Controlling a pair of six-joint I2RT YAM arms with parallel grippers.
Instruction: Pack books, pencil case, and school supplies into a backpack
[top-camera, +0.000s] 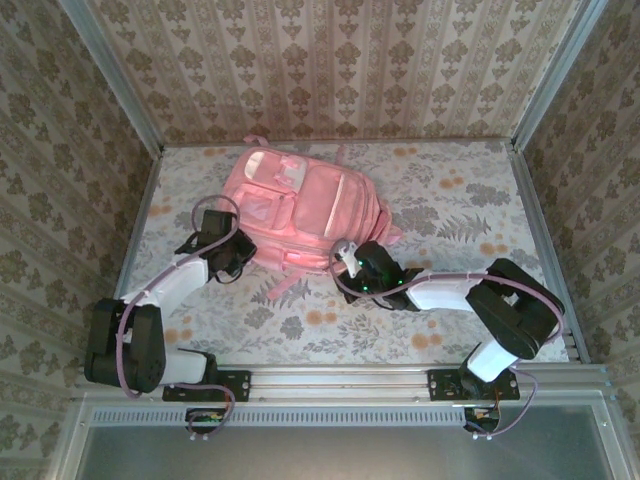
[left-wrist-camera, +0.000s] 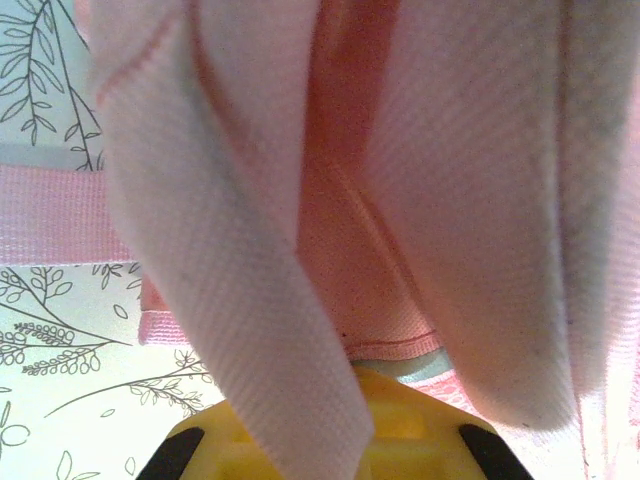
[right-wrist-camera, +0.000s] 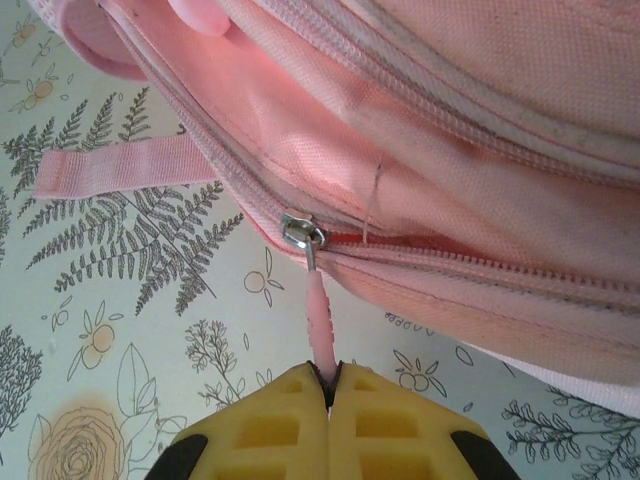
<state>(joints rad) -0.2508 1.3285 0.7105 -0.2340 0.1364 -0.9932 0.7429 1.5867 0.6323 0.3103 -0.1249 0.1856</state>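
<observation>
The robot has to pull the zipper pull with its right gripper along the parted zip toward the backpack's rounded corner (top-camera: 381, 231), which lies beside it, away from the left gripper, and then let go.
The pink backpack (top-camera: 300, 205) lies flat at the back of the table, left of the middle. My right gripper (top-camera: 343, 258) is at its lower right edge, and in the right wrist view the right gripper (right-wrist-camera: 330, 375) is shut on the pink zipper pull (right-wrist-camera: 320, 320) hanging from the silver slider (right-wrist-camera: 300, 235); the zip behind the slider is slightly parted. My left gripper (top-camera: 237, 262) is at the bag's lower left edge. In the left wrist view the left gripper (left-wrist-camera: 375, 390) is shut on a pale pink fold of the backpack's fabric (left-wrist-camera: 250, 300). The books, pencil case and school supplies are out of view.
A loose pink strap (right-wrist-camera: 120, 170) lies on the floral tablecloth (top-camera: 450, 200) beside the bag. Another strap (top-camera: 285, 288) trails from the bag's lower edge toward the arms. Patterned walls (top-camera: 80, 150) with metal rails enclose the table on three sides.
</observation>
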